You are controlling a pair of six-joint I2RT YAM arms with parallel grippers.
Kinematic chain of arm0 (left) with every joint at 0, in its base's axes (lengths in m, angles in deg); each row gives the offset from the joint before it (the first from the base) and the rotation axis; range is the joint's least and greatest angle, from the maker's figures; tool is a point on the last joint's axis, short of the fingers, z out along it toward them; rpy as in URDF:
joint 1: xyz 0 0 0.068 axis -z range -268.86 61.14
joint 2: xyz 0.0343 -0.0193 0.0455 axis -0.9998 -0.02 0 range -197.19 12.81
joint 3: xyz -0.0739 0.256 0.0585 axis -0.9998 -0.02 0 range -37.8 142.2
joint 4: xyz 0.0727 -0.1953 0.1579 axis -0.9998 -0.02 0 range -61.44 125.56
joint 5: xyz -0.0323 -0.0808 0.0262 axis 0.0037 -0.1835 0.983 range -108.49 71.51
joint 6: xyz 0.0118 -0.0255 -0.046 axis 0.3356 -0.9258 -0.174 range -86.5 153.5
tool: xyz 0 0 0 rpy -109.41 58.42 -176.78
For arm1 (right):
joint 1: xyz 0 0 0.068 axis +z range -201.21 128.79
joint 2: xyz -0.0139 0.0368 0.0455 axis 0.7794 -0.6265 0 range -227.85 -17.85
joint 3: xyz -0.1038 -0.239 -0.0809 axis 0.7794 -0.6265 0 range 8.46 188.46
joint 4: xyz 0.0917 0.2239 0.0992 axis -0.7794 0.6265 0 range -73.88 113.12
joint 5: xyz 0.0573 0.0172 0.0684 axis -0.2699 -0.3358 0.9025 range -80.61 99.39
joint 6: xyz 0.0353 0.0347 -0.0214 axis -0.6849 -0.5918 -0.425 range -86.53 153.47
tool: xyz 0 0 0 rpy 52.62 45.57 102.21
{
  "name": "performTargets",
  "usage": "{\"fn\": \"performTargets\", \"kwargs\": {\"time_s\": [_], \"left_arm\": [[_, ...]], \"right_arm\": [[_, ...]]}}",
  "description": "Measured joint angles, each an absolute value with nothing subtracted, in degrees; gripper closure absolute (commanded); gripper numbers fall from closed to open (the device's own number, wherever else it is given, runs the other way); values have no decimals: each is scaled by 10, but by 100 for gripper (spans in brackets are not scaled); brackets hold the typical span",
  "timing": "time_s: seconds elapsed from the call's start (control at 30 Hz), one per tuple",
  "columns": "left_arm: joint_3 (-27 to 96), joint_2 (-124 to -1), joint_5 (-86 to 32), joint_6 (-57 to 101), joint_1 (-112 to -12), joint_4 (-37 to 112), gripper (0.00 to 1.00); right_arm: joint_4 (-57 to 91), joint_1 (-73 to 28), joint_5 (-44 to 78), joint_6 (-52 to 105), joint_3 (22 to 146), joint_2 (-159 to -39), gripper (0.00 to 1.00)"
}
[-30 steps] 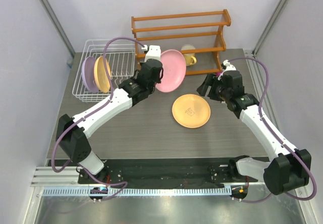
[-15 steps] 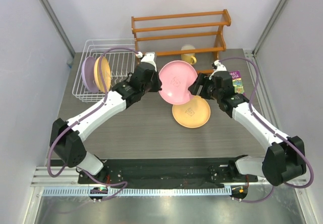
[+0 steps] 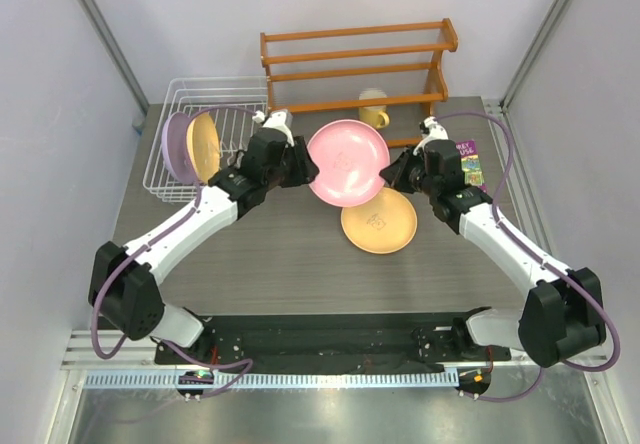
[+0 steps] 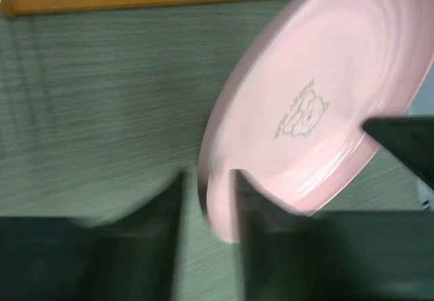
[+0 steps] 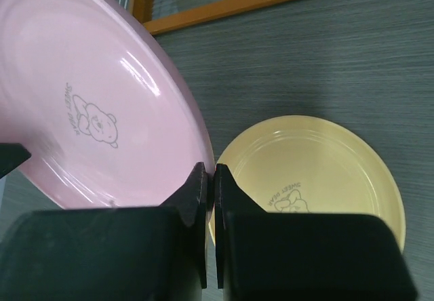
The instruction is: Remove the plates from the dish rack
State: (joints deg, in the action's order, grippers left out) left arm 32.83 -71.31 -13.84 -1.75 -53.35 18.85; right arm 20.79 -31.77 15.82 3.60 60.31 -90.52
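The robot's right gripper needs to draw back next, lower the pink plate (image 3: 348, 162) onto the flat yellow plate (image 3: 380, 226), which lies below and back toward the robot's base, and let go.
A pink plate (image 3: 348, 162) hangs tilted in the air above the table's middle. My right gripper (image 3: 388, 172) is shut on its right rim, seen close in the right wrist view, right gripper (image 5: 210, 172) pinching the pink plate (image 5: 88, 111). My left gripper (image 3: 305, 167) is open at the opposite rim. In the left wrist view the pink plate (image 4: 319, 97) edge sits between the left gripper (image 4: 207, 199) fingers with a gap on one side. A yellow plate (image 3: 378, 221) lies flat on the table below. In the white dish rack (image 3: 190, 99) stand a lavender plate (image 3: 175, 149) and a yellow plate (image 3: 205, 144).
An orange wooden shelf (image 3: 355, 64) stands at the back, with a yellow mug (image 3: 374, 109) under it. A small purple card (image 3: 467, 162) lies at the right, behind my right arm. Grey walls close in both sides.
The left arm carried the pink plate toward the front. The right arm came in and shut on the plate's rim, and the left gripper opened.
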Motion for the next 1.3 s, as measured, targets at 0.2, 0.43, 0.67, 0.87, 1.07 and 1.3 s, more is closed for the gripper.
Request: {"fn": "performTargets", "kwargs": {"time_s": [0.2,0.43,0.67,0.87,1.07,1.3], "left_arm": [[290,-684,-166,-34,-552,226,1],[289,-670,-142,-15,-572,229,0],[272,-630,0,103,-575,215,1],[266,-632,95,193,-575,216,1],[266,-661,156,241,-575,213,1],[266,-666,169,252,-577,209,1]], "right_arm": [[219,-336,153,38,593,-905,99],[287,-388,127,49,592,-894,99],[388,-404,117,67,593,-910,99],[433,-404,124,66,597,-923,99],[450,-404,132,63,601,-946,98],[454,-404,136,61,601,-968,96]]}}
